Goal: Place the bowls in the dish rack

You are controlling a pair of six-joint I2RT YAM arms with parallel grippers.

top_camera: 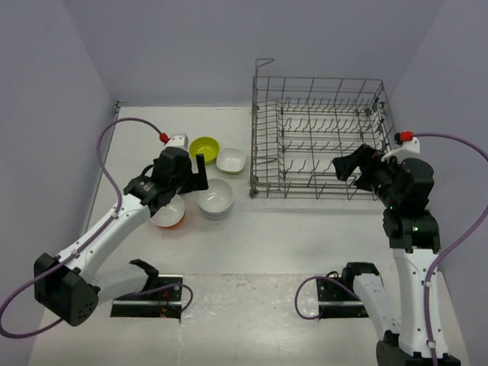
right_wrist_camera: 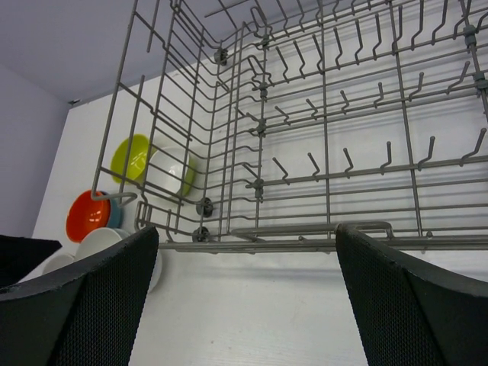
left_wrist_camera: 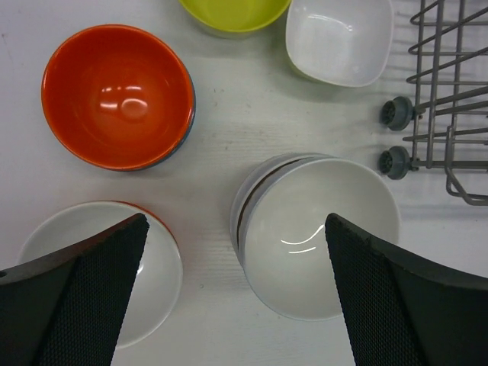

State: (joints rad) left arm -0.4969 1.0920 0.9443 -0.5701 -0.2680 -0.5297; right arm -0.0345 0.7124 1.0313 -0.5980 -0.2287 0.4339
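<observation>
My left gripper will next go down with its open fingers on either side of the top white round bowl's rim beside the gap, as that rim is below it, between them.
The bowls stand on the white table left of the dish rack (top_camera: 320,80), which has nothing in it. In the left wrist view I see an orange bowl (left_wrist_camera: 118,95) nested in a blue bowl (left_wrist_camera: 187,126), a yellow-green bowl (left_wrist_camera: 232,11), a white squarish bowl (left_wrist_camera: 339,38), a stack of white round bowls (left_wrist_camera: 316,236) and an orange bowl with a white inside (left_wrist_camera: 152,274). My left gripper (left_wrist_camera: 235,219) is open and empty, hovering above the gap between the last two. My right gripper (right_wrist_camera: 248,229) is open and empty, just outside the rack's near side (right_wrist_camera: 305,245).
The rack's corner with two small wheels (left_wrist_camera: 396,137) lies right of the white stack. Purple walls close the table at the back and sides. Black base plates (top_camera: 149,299) sit at the near edge. The yellow-green bowl (right_wrist_camera: 130,156) shows through the rack wires.
</observation>
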